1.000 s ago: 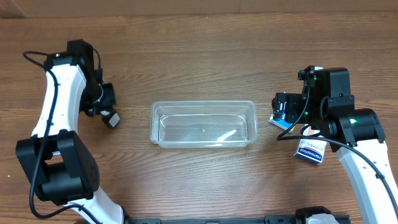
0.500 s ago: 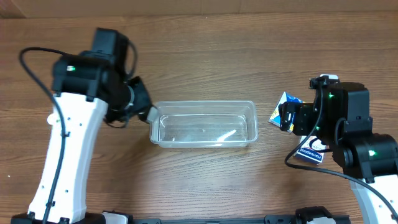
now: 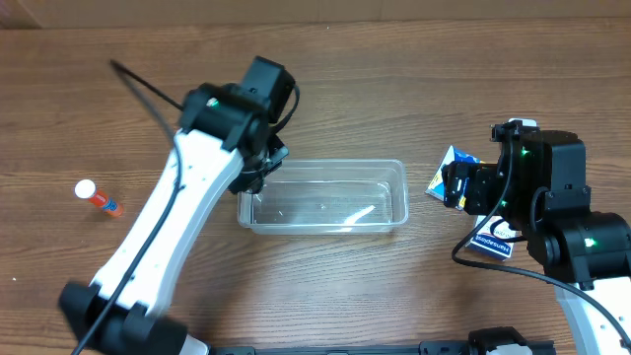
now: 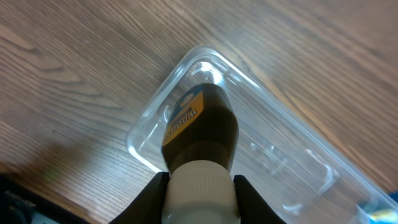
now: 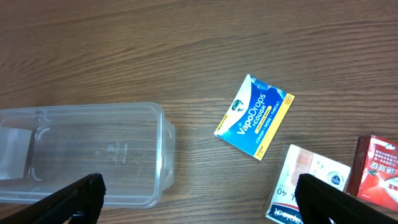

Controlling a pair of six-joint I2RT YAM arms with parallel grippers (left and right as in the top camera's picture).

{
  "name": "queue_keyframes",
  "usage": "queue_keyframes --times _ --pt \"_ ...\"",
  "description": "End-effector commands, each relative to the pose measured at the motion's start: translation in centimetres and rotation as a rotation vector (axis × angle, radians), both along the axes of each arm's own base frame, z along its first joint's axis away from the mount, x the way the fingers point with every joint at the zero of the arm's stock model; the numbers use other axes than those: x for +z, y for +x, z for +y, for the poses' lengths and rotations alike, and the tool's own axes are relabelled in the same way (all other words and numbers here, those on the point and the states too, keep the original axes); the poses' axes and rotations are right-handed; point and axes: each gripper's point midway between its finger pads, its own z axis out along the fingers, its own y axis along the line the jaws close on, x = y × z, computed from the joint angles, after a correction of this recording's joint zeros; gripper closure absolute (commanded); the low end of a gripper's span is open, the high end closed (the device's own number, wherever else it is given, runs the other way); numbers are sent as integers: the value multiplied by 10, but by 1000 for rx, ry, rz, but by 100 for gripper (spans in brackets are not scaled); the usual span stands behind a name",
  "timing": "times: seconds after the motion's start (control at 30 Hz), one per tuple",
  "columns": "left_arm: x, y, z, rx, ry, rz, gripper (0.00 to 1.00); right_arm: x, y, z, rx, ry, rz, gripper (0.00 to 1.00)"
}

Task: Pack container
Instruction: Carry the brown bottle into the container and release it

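The container's empty end [image 4: 200, 75] toward the glue stick lies below the left gripper, so the gripper will lower the bottle [image 4: 202, 121] onto the bare bottom of that end and release it.
The clear plastic container [image 3: 325, 228] lies mid-table, with nothing resting in it. My left gripper [image 3: 259, 170] hangs over its left end, shut on a dark brown bottle [image 4: 202, 121] with a white cap and a yellow-blue label. In the left wrist view the bottle points down into the container's [image 4: 277, 163] far corner, and I cannot tell whether it touches the floor. My right gripper [image 3: 453, 185] is wide open and empty to the right of the container [image 5: 81, 149]. Its fingers [image 5: 202, 199] straddle bare wood.
A blue VapoDrops box [image 5: 255, 116] lies right of the container. A white box [image 5: 308, 183] and a red box [image 5: 376, 168] lie beyond it. The white box also shows in the overhead view [image 3: 493, 240]. A glue stick [image 3: 97, 197] lies at the far left.
My left arm has swung from the far left to over the container's left end, carrying the bottle and uncovering the glue stick. My right gripper drew back to the right earlier and now holds still.
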Motion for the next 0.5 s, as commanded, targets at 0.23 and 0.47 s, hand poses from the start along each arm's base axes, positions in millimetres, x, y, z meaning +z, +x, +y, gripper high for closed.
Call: queue_keyframes --times 0.23,0.47 --pt "-66 17 -18 27 8 157 96 15 2 1 -2 9 -41 0" --pt "-77 17 -14 100 4 160 96 15 2 1 -2 9 -41 0"
